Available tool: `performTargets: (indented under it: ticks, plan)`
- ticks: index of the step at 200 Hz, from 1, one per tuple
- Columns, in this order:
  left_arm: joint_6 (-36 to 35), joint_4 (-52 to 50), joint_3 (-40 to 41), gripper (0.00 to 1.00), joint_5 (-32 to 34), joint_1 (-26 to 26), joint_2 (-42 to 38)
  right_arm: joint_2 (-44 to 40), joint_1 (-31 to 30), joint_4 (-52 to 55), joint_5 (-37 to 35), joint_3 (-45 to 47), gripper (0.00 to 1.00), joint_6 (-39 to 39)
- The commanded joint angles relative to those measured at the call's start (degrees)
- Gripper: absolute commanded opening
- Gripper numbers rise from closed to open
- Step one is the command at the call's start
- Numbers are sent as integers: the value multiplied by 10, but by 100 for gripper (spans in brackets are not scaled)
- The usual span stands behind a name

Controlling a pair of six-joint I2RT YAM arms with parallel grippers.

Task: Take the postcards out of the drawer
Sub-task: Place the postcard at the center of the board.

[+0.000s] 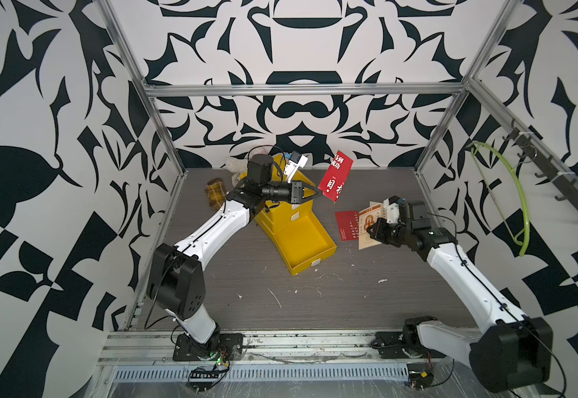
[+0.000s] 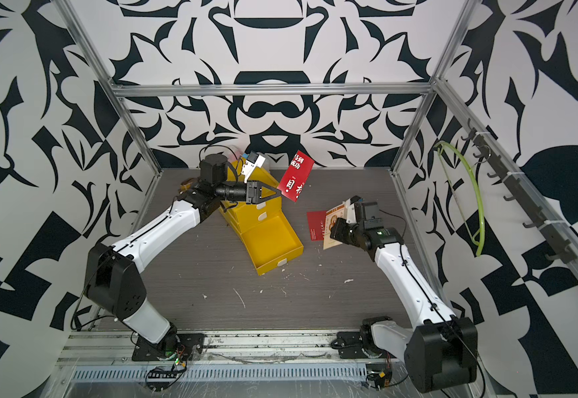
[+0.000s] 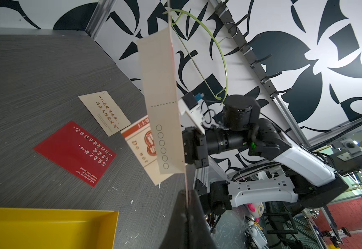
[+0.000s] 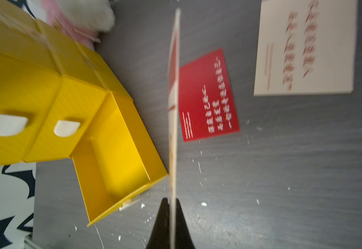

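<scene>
The robot's right gripper will next move back and down and let go of the cream postcard on the bare tabletop below and back of it, clear of postcards.
My left gripper (image 1: 320, 194) (image 3: 187, 191) is shut on the lower edge of a red postcard (image 1: 335, 175) (image 2: 296, 175), held in the air beyond the drawer; its pale back (image 3: 162, 107) faces the left wrist camera. To the right of the drawer, my right gripper (image 1: 372, 230) (image 4: 172, 199) is shut on a cream postcard with an orange emblem (image 1: 366, 243) (image 3: 141, 146), seen edge-on (image 4: 173, 107) in the right wrist view. A second red postcard (image 1: 346, 224) (image 4: 208, 97) and a cream one with writing (image 3: 104, 112) (image 4: 305, 49) lie flat on the table. The yellow drawer (image 1: 328, 246) (image 4: 115, 155) is pulled out and holds nothing.
The yellow cabinet (image 1: 273, 213) stands at the back centre, with a plaid cloth (image 1: 216, 193) to its left and a pink-white plush toy (image 4: 78, 17) behind it. A green hanger (image 1: 508, 193) hangs from the hook rail on the right wall. White scraps dot the table.
</scene>
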State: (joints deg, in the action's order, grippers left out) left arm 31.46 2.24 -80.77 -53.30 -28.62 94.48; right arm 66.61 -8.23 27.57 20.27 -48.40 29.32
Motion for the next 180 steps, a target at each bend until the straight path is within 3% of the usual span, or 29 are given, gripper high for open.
performTargets:
  ticks: [1,22,68,101,125,137,163,180]
  plan:
    - [-3,23,-3,0,4,1,-15,13,1,-46,76,38,1,34]
    - [2,28,-1,0,-1,1,-11,33,0,-69,111,66,2,37]
    - [14,45,14,0,-3,2,-10,76,0,-107,117,137,2,53]
    - [23,45,7,0,-20,3,3,103,0,-108,90,152,2,54]
    - [25,47,7,0,-21,2,4,112,0,-74,29,152,4,47]
    - [24,47,8,0,-19,3,3,106,0,-54,3,148,12,38]
    - [24,47,7,0,-19,3,3,92,-1,-22,-25,138,42,26]
    - [24,48,6,0,-19,3,3,82,-1,5,-50,124,51,16]
